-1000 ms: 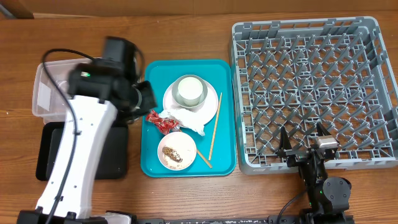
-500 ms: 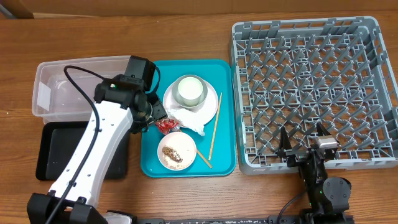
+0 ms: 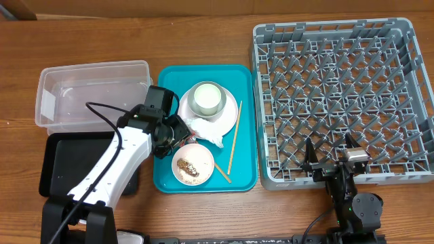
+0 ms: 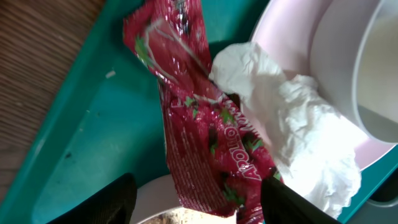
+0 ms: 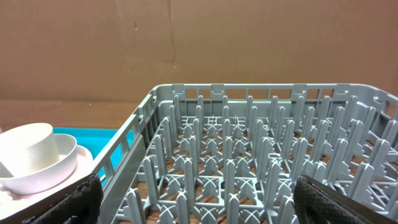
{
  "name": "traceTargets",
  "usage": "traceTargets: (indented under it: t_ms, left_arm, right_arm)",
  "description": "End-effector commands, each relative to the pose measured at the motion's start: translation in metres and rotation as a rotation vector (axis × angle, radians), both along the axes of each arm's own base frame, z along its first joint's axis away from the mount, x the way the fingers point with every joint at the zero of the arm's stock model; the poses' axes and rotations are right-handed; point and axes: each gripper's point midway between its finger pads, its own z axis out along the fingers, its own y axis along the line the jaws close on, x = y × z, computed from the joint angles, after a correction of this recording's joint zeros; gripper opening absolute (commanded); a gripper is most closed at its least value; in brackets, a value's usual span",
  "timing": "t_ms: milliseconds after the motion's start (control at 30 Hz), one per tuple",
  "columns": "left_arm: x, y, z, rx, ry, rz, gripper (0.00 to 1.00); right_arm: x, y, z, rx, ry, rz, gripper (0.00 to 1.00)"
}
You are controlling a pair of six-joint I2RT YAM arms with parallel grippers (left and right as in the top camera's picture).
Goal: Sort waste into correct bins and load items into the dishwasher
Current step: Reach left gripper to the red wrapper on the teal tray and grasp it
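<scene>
The robot's left gripper should next turn and move toward the small bowl so its fingers go around the wrapper's lower corner [image 4: 247,210], because that corner sticks out past the tissue [image 4: 292,124].
My left gripper [image 4: 199,210] is open low over the teal tray's left side, its fingers either side of the lower end of the shiny red wrapper [image 4: 205,124]. The crumpled white tissue [image 4: 292,124] lies against the wrapper and over the edge of the pink plate [image 3: 229,118], which carries the white cup [image 3: 207,98]. Below them is a small bowl [image 3: 192,164] with rice and brown bits. Chopsticks [image 3: 234,139] lie on the tray's right side. My right gripper [image 3: 332,152] stands open at the front edge of the grey dish rack [image 3: 339,95].
The clear tub [image 3: 88,91] is left of the teal tray [image 3: 169,81], with the black tray [image 3: 61,166] in front of it, partly under my left arm. The rack fills the table's right side. Its pegs [image 5: 249,155] rise just ahead of the right gripper [image 5: 208,205].
My left arm sank toward the teal tray, and its gripper opened and came down around the red wrapper. The right arm has not moved.
</scene>
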Motion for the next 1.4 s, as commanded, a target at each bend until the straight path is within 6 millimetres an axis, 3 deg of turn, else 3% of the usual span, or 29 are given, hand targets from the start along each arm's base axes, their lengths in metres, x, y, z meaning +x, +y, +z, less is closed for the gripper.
traceTargets:
  t_ms: [0,200,400,600,733,933,1067,1367]
  left_arm:
    - [-0.004,-0.010,-0.002,-0.050,0.002,-0.029,0.65]
    - [0.013,-0.014,0.008,0.014,-0.126,-0.319,0.59]
    - [0.027,-0.018,0.026,0.055,-0.205,-0.475,0.55]
    - [0.022,-0.021,0.027,0.100,-0.222,-0.645,0.43]
    - [0.013,-0.029,0.024,0.136,-0.218,-0.762,0.45]
    - [0.012,-0.024,0.020,0.309,-0.203,-0.822,0.46]
    - [0.009,-0.031,0.020,0.345,-0.210,-0.868,0.46]
    - [0.008,-0.024,0.015,0.386,-0.197,-0.861,0.45]
  right_arm:
    - [0.000,-0.001,-0.002,-0.003,-0.005,-0.004,1.00]
    - [0.000,-0.001,-0.002,-0.003,-0.005,-0.004,1.00]
    - [0.000,-0.001,-0.002,-0.003,-0.005,-0.004,1.00]
    - [0.000,-0.001,-0.002,-0.003,-0.005,-0.004,1.00]
    - [0.000,-0.001,-0.002,-0.003,-0.005,-0.004,1.00]
    - [0.000,-0.001,-0.002,-0.003,-0.005,-0.004,1.00]
    - [0.000,-0.001,-0.002,-0.003,-0.005,-0.004,1.00]
    - [0.000,-0.001,-0.002,-0.003,-0.005,-0.004,1.00]
